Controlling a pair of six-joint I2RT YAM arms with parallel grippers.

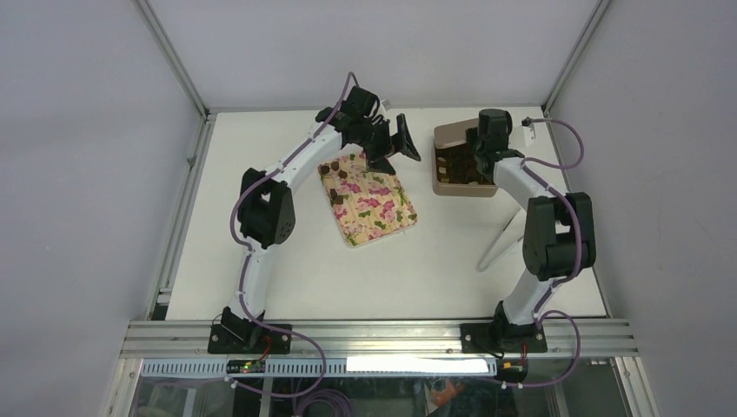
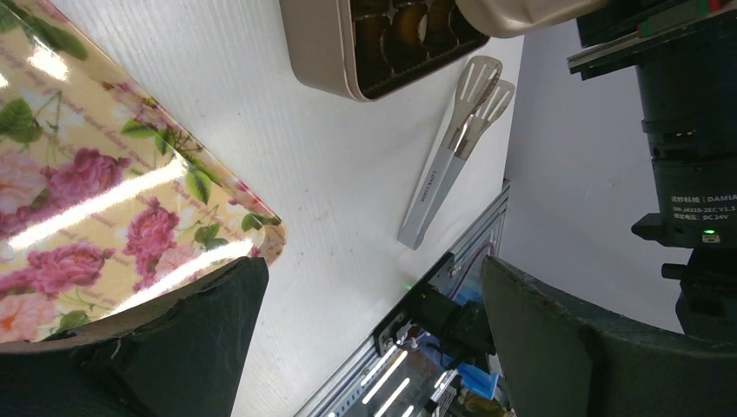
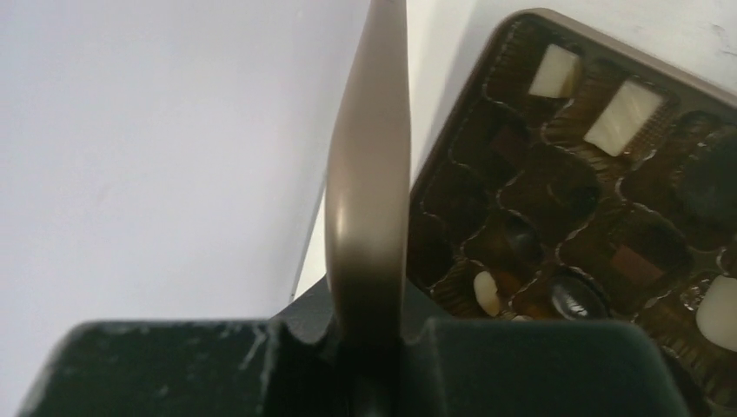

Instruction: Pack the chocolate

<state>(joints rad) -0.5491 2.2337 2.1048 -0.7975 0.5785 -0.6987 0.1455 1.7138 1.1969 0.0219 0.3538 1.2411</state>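
Note:
The robot's right gripper should next move back and down over the near sections of the brown box [image 3: 639, 243] and lower the tan lid [image 3: 369, 174] before letting it go, because those sections are uncovered.
Dark chocolate pieces [image 1: 334, 169] lie on the far corner of a floral tray [image 1: 374, 204]. More chocolate [image 3: 571, 297] sits in the compartments of the brown box [image 1: 463, 185], along with white pieces. My right gripper [image 1: 481, 146] hangs over the box, shut on the edge of the tan lid [image 3: 369, 174], which it holds up on edge. My left gripper [image 1: 393, 144] hovers open above the tray's far right side with nothing between its fingers [image 2: 539, 347]. In the left wrist view the box [image 2: 322, 43] and the tray [image 2: 104, 191] both show.
Metal tongs [image 1: 501, 241] lie on the white table to the right of the middle, also seen as tongs [image 2: 452, 156] in the left wrist view. Frame posts and grey walls enclose the table; the aluminium rail [image 1: 374, 334] runs along the near edge.

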